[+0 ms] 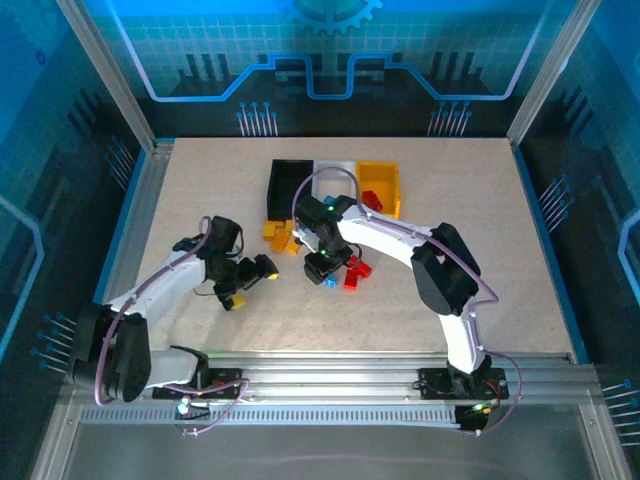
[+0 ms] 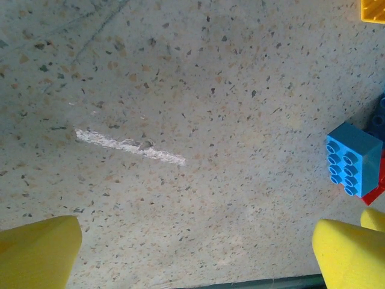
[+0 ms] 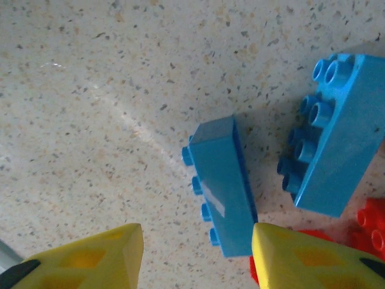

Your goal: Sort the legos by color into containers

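Note:
I will lower my right gripper onto the blue lego lying on its side next and center its open fingers around it, because the lego is closer to one finger.
Three containers stand side by side at the back: black (image 1: 288,183), white (image 1: 336,170) and yellow (image 1: 381,180), the yellow one with red legos (image 1: 372,198) inside. Loose orange legos (image 1: 280,236) lie in front of the black bin, and red legos (image 1: 356,272) lie to their right. My right gripper (image 1: 322,270) (image 3: 197,241) hangs open low over a blue lego (image 3: 219,186) lying on its side; the brick sits beside the right finger (image 3: 301,259), with a gap to the left one. A second blue lego (image 3: 337,132) lies nearby. My left gripper (image 1: 252,283) (image 2: 198,241) is wide open over bare table.
A blue brick (image 2: 354,158) beside a red one lies to the right of the left gripper, and an orange brick corner (image 2: 373,9) shows beyond it. Red bricks (image 3: 373,229) lie close to the right finger. The speckled tabletop (image 1: 200,200) is bounded by a metal frame.

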Available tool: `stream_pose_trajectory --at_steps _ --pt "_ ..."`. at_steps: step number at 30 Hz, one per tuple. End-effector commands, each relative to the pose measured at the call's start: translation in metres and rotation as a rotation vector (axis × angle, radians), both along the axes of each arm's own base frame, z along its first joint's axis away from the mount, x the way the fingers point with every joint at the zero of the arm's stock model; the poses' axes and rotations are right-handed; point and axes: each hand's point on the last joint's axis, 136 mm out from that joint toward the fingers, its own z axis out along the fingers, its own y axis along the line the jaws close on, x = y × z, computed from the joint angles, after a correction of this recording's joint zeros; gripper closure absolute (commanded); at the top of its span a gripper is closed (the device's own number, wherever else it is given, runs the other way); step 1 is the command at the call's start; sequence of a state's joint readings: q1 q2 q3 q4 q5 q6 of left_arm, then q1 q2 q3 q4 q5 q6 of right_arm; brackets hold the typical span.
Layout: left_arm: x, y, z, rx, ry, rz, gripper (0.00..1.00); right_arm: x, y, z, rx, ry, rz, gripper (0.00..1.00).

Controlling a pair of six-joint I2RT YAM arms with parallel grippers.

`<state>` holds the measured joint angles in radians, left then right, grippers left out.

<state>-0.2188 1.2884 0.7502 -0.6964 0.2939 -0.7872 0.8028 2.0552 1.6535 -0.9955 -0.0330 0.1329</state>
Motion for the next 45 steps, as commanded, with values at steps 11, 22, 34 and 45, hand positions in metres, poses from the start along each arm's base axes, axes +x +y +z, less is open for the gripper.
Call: stream_pose_trajectory --at_steps 11,22,34,45 --pt "-0.005 0.001 0.003 -0.028 0.002 -0.006 0.01 0.012 -0.004 -0.016 -0.106 -0.01 0.021 0.47" --pt "-0.009 0.003 -0.001 -0.03 0.012 -0.01 0.01 0.012 -0.009 -0.03 -0.148 0.003 0.02 0.47" --pt "-0.005 0.002 0.001 -0.033 0.013 -0.02 0.01 0.008 -0.009 -0.044 -0.239 -0.062 0.103 0.47" --pt "-0.004 0.001 0.001 -0.04 0.017 -0.022 0.01 0.009 -0.005 -0.047 -0.26 -0.111 0.13 0.52"
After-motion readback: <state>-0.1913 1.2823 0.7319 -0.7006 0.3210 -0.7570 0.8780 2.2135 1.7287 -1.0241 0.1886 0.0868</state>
